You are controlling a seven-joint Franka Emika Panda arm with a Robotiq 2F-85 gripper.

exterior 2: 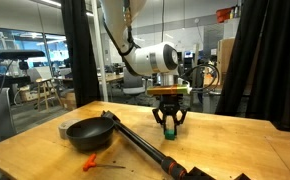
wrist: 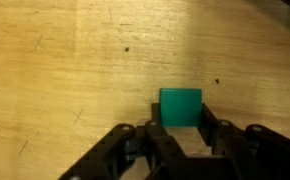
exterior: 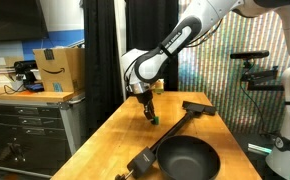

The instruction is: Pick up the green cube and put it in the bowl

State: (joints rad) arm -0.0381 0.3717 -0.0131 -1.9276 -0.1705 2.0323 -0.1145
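Note:
My gripper needs to carry the block up over the black pole next, as the pole lies between the block and the bowl, then down above the bowl's open middle to release the block.
The green cube [wrist: 181, 106] is a small bright green block that sits between my gripper's [wrist: 182, 128] two black fingertips, which press on both of its sides. In both exterior views the gripper [exterior: 151, 116] [exterior 2: 168, 128] points straight down at the wooden table [exterior: 110, 135] with the cube [exterior 2: 168, 131] at its tips, at or just above the surface. The bowl, a round shallow black pan [exterior: 186, 158] [exterior 2: 85, 133], lies on the table well apart from the gripper, nearer the table's end.
A long black equipment stand lies on the table, its pole [exterior 2: 145, 145] running toward the pan. A small orange-marked tool [exterior 2: 99, 162] lies next to the pan. A cabinet with a cardboard box [exterior: 57, 68] stands beside the table. Black curtains hang behind.

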